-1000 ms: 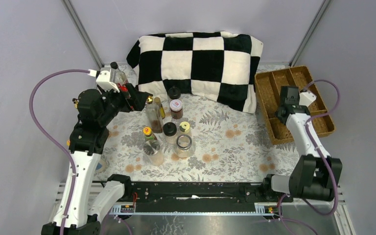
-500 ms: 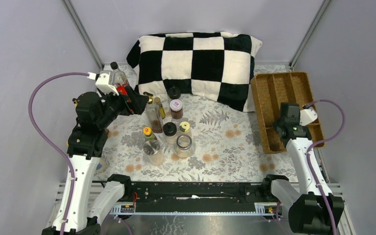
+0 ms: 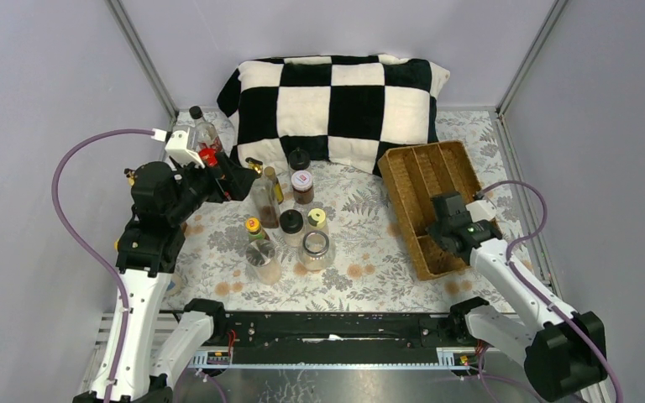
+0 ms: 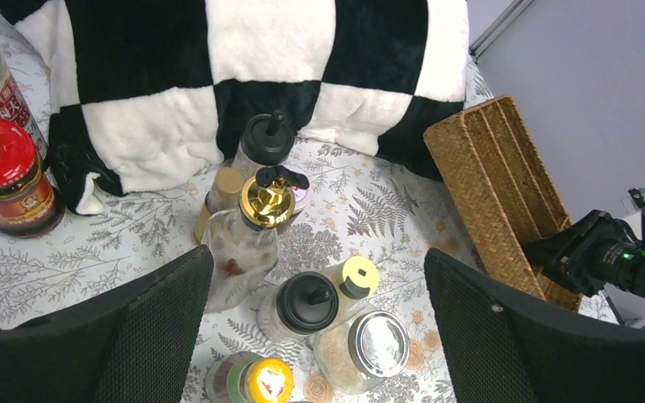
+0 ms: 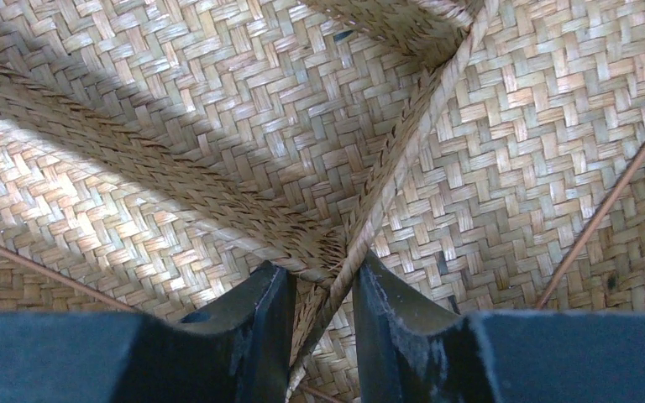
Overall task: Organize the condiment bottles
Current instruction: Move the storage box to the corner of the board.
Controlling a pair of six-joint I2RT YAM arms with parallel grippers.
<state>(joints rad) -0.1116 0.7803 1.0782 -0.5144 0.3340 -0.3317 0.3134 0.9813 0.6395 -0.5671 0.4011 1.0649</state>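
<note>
My right gripper lowers the tray onto the bare cloth between tray [image 3: 420, 176] and bottles next and releases it, as that gap lies to its left in the top view.
The condiment bottles stand grouped at mid-table: a gold-topped bottle [image 3: 263, 197], a black-capped jar [image 3: 291, 225], a yellow-capped bottle [image 3: 254, 228] and a silver-lidded jar [image 3: 316, 249]. A red-capped jar [image 3: 208, 157] and a clear bottle [image 3: 201, 128] stand at the back left. My left gripper [image 3: 233, 178] is open and empty above the group; in its wrist view [image 4: 317, 254] the gold-topped bottle [image 4: 264, 201] and the black-capped jar [image 4: 306, 300] lie between the fingers. My right gripper [image 3: 445, 225] is shut on a divider wall [image 5: 369, 210] of the wicker tray [image 3: 420, 176].
A black-and-white checked pillow [image 3: 336, 109] lies along the back, just behind the bottles. The wicker tray lies at an angle on the right half of the flowered cloth [image 3: 378, 269]. Grey walls close in the left, right and back.
My right gripper has dragged the wicker tray from the far right edge leftward and nearer, turning it at an angle. My left gripper has hardly moved.
</note>
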